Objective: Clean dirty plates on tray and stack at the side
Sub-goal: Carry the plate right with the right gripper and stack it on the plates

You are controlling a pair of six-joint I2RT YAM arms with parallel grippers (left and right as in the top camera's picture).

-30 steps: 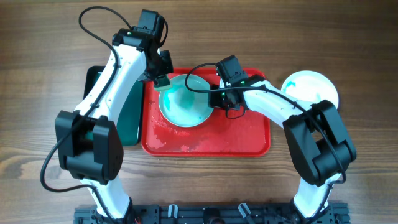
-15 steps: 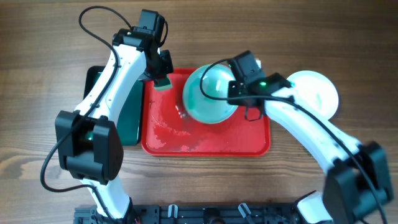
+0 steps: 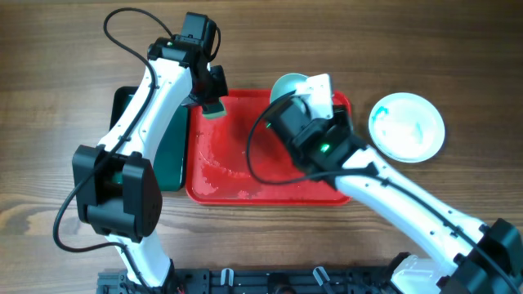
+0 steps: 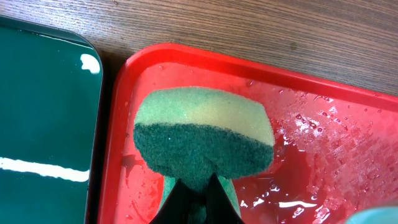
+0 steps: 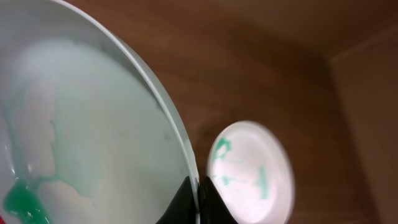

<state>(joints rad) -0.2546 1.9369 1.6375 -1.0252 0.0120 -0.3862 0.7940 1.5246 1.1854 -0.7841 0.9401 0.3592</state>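
The second plate [image 3: 406, 127] [image 5: 250, 172] lies below my right gripper, to its right in the overhead view, so I need to move there, lowering the tilted plate flat onto it to release.
My right gripper [image 5: 200, 200] is shut on the rim of a pale plate [image 5: 81, 124] with a teal-green smear, and holds it tilted on edge high above the red tray [image 3: 233, 167]. In the overhead view only the plate's edge [image 3: 283, 84] shows behind the raised right arm. A second plate [image 3: 407, 125] with faint teal streaks lies on the table right of the tray; it also shows in the right wrist view [image 5: 252, 171]. My left gripper [image 4: 198, 200] is shut on a green sponge [image 4: 202, 140] over the tray's far left corner [image 4: 124, 124]. No other plate shows.
A dark green tray [image 3: 172, 155] lies against the red tray's left side, also in the left wrist view [image 4: 43, 112]. The red tray's floor is wet with droplets and foam [image 4: 329, 143]. Bare wooden table [image 3: 458, 49] surrounds both trays.
My right arm has lifted the smeared plate off the red tray, tipped it on edge and raised it toward the camera. The left arm and sponge have not moved.
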